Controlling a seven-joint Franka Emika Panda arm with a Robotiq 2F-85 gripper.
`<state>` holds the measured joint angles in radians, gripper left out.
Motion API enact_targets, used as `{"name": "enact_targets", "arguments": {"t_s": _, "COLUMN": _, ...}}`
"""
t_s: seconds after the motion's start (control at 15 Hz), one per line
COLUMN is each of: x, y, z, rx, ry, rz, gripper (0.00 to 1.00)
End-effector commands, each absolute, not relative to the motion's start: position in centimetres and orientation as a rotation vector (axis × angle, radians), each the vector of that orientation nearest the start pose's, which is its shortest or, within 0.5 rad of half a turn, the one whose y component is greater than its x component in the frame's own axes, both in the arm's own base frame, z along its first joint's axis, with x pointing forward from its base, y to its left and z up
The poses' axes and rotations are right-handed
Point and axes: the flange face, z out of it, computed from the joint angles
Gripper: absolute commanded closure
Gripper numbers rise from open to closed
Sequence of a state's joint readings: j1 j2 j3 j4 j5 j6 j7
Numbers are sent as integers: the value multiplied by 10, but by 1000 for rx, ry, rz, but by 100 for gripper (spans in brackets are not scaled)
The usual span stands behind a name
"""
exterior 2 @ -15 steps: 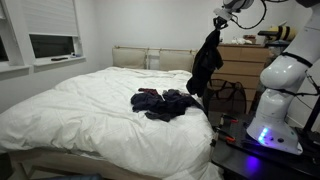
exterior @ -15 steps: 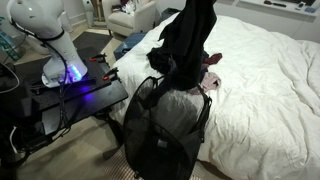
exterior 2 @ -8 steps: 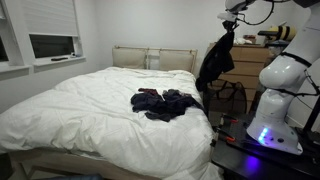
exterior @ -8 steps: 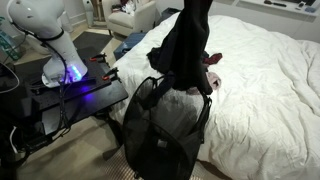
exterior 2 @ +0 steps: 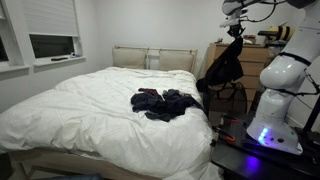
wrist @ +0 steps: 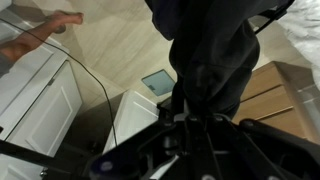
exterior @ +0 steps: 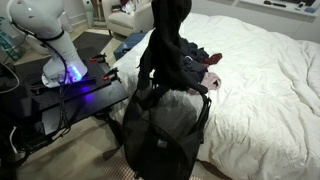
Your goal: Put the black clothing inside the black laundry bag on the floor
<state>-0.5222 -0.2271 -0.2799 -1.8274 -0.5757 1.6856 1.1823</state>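
Observation:
The robot's gripper is above the laundry bag's open mouth, which lies under the dangling cloth, so the gripper next needs to go down toward that opening and release the garment's top over it.
The black clothing hangs in the air from my gripper, which is shut on its top. It dangles above the open black laundry bag that stands on the floor beside the bed. In an exterior view the garment hangs in front of the wooden dresser, over the bag. In the wrist view the garment drops away below my gripper. The fingertips are hidden by the cloth.
A pile of dark clothes lies on the white bed; it also shows in an exterior view. A black table with the robot base stands next to the bag. A wooden dresser is behind.
My gripper has carried the hanging garment a little way sideways toward the dresser and lowered it slightly over the bag.

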Motion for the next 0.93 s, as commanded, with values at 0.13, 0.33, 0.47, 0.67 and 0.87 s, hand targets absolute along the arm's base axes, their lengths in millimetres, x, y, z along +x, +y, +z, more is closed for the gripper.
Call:
{"name": "enact_targets", "arguments": {"t_s": 0.13, "x": 288, "y": -447, "z": 625, "rx": -2004, "ry": 3220, "rz": -162, "gripper": 99}}
{"name": "enact_targets", "arguments": {"t_s": 0.33, "x": 289, "y": -468, "z": 608, "rx": -2011, "ry": 3269, "rz": -99, "gripper": 99}}
{"name": "enact_targets", "arguments": {"t_s": 0.47, "x": 293, "y": -479, "z": 597, "rx": -2022, "ry": 3278, "rz": -64, "gripper": 99}}
{"name": "enact_targets", "arguments": {"t_s": 0.67, "x": 307, "y": -489, "z": 585, "rx": -2054, "ry": 3252, "rz": -96, "gripper": 99}}
{"name": "enact_targets", "arguments": {"t_s": 0.87, "x": 324, "y": -497, "z": 574, "rx": -2150, "ry": 3174, "rz": -190, "gripper": 99}}
